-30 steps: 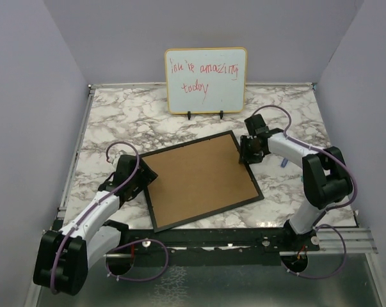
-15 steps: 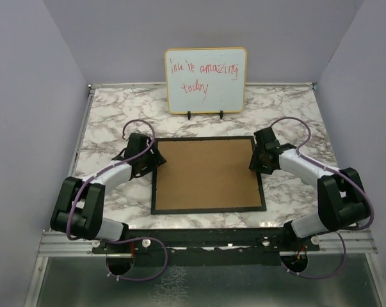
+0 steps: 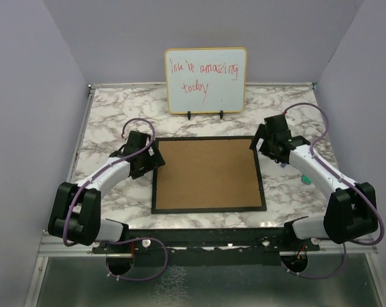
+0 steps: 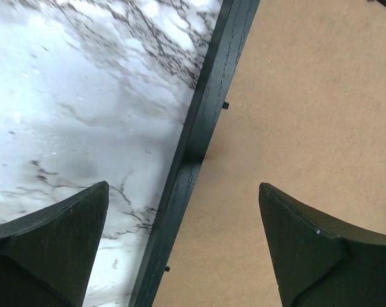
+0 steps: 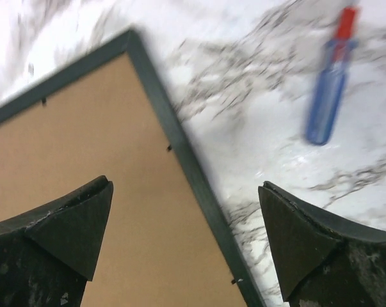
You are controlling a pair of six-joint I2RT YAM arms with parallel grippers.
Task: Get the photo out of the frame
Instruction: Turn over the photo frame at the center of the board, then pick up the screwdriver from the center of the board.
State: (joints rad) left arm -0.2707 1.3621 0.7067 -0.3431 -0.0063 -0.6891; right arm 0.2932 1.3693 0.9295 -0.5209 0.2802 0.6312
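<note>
The screwdriver's blue handle (image 3: 283,165) (image 5: 328,97) is below my right gripper and to its right in the top view, so I should move that gripper past the frame and down onto the handle.
The black frame (image 3: 153,192) lies face down on the marble table, its brown fibreboard back panel (image 3: 207,174) up. The photo is hidden under the panel. My left gripper (image 3: 155,158) is open over the frame's far left corner. In the left wrist view its jaws (image 4: 183,243) straddle the left frame rail (image 4: 199,134), with the panel (image 4: 308,96) to the right. My right gripper (image 3: 260,144) is open above the far right corner. In the right wrist view its jaws (image 5: 186,236) straddle the right rail (image 5: 180,147) and hold nothing.
A whiteboard (image 3: 206,80) with red handwriting stands on a small easel behind the frame. A blue screwdriver with a red collar (image 5: 330,102) lies on the marble right of the frame, also seen from above (image 3: 281,164). A small green object (image 3: 304,180) lies further right.
The frame turned from tilted to square with the table edge. The left arm swung in to its far left corner. The right gripper then moved back and right, to the far right corner.
</note>
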